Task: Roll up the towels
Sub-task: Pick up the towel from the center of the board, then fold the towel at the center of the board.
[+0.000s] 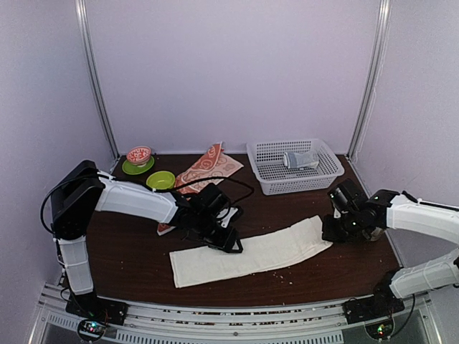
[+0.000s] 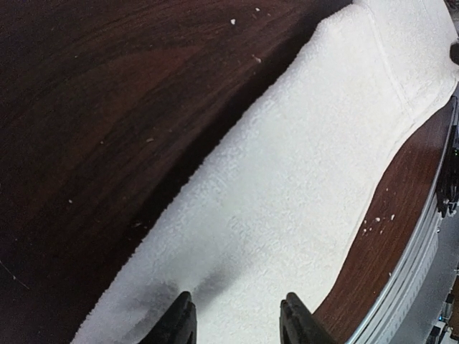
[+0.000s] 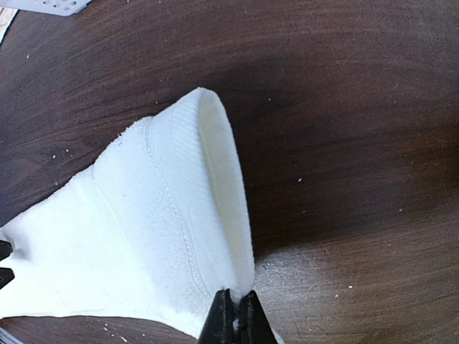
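Observation:
The towel lies outstretched, so my right gripper next carries its pinched end left in the top view and releases it onto the towel's opposite end.
The cream-white towel lies as a long folded strip across the front of the dark table. My left gripper is open just above the strip's far edge, left of its middle. In the left wrist view the towel fills the space under the spread fingertips. My right gripper is shut on the towel's right end. In the right wrist view it pinches the edge of the towel, which is lifted into a curl. The orange-red towel with white circles lies crumpled at the back.
A white mesh basket stands at the back right and holds a pale grey-blue cloth bundle. A green plate with a red bowl and a green bowl stand at the back left. Crumbs dot the table.

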Robot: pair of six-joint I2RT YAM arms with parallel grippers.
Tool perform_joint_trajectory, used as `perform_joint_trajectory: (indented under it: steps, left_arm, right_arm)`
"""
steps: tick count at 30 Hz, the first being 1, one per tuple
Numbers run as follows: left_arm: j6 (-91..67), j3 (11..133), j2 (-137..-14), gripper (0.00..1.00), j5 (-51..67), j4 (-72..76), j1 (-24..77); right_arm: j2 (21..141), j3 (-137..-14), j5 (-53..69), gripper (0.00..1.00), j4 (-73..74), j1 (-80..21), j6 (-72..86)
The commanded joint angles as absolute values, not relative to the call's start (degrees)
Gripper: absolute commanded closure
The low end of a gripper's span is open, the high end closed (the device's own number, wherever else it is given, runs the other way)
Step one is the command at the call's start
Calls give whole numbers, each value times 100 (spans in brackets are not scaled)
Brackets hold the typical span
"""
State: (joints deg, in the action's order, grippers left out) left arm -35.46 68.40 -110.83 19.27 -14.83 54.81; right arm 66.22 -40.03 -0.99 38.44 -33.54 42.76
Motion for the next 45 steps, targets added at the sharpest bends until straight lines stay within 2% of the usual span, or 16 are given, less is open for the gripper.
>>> perform_joint_trajectory:
  steps: [1, 13, 24, 32, 37, 45]
  left_arm:
    - [-3538, 6783, -10811, 59, 1870, -1471, 5460]
    - [-3756, 6030, -9289, 58, 1175, -1879, 5328]
    - [-4243, 4639, -7066, 58, 98, -2373, 5309]
    - [-4567, 3867, -5510, 57, -822, -2692, 5300]
    - [-4694, 3549, -4994, 57, -973, -2630, 5297]
    - [-4830, 3262, -4916, 58, -1031, -2569, 5299]
  right_arm:
    - [6490, -4128, -544, 100, 3932, -3400, 3892]
    - [6520, -4957, 24, 100, 3522, -4424, 3808]
    - [8236, -5992, 789, 100, 2371, -5921, 3982]
    - [9588, -7047, 1024, 100, 2272, -6608, 3852]
    - [10188, -7486, 1119, 100, 2296, -6797, 3898]
    - [10785, -7974, 1112, 100, 2165, -6941, 4195]
